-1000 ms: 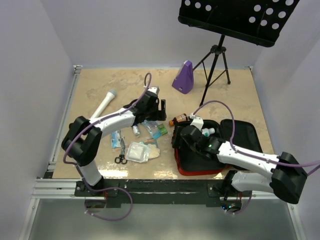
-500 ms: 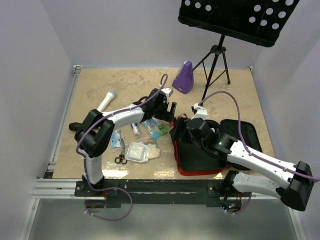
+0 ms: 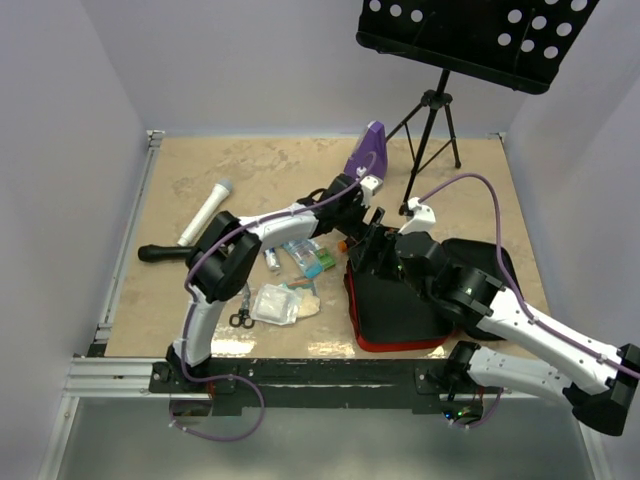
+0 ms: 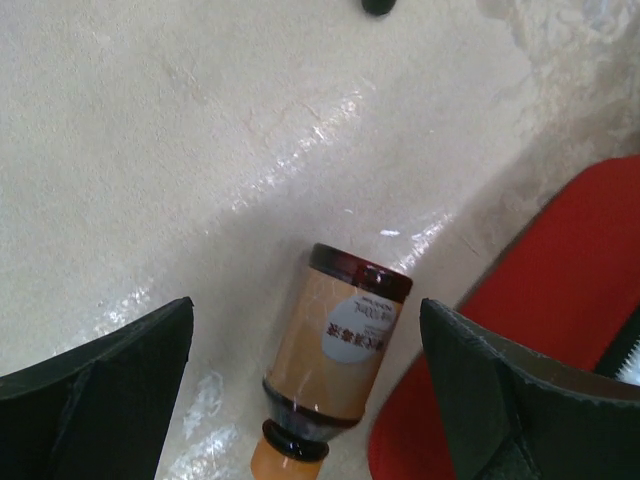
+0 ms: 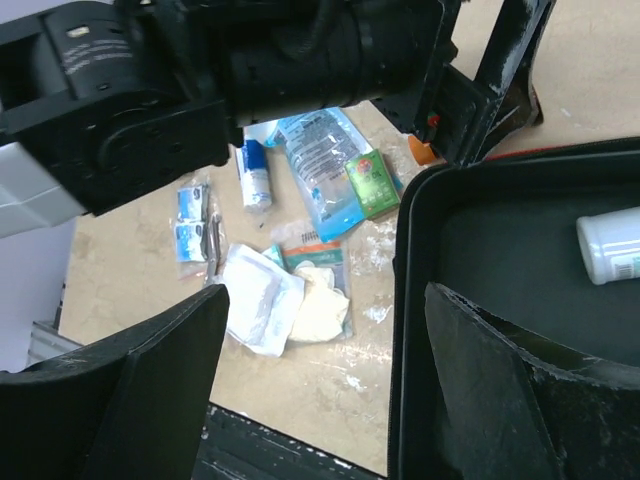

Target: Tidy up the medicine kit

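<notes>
My left gripper should next lower, turn to match the amber bottle's labelled body (image 4: 336, 345) and close across it, as the bottle lies slanted between my open fingers.
The medicine kit (image 3: 372, 338) lies open at the near right, red outside with a black lining (image 5: 500, 250). A white bottle (image 5: 610, 245) lies inside it. An amber bottle (image 4: 340, 360) lies on the table beside the kit's red edge (image 4: 570, 290). My left gripper (image 4: 305, 305) hangs open over this bottle, one finger on each side, not touching it. My right gripper (image 5: 328, 290) is open and empty above the kit's left rim. In the top view the left gripper (image 3: 368, 220) and right gripper (image 3: 373, 250) are close together at the kit's far left corner.
Loose supplies lie left of the kit: a gauze packet (image 5: 255, 305), a blue pouch (image 5: 320, 170), a green packet (image 5: 372, 182), scissors (image 3: 241, 318). A white microphone (image 3: 205, 212), a purple metronome (image 3: 366, 152) and a music stand (image 3: 432, 130) stand farther back.
My left arm has swung right from the loose packets to the amber bottle, jaws opening wider. My right gripper has lifted out of the kit toward its far left corner and opened.
</notes>
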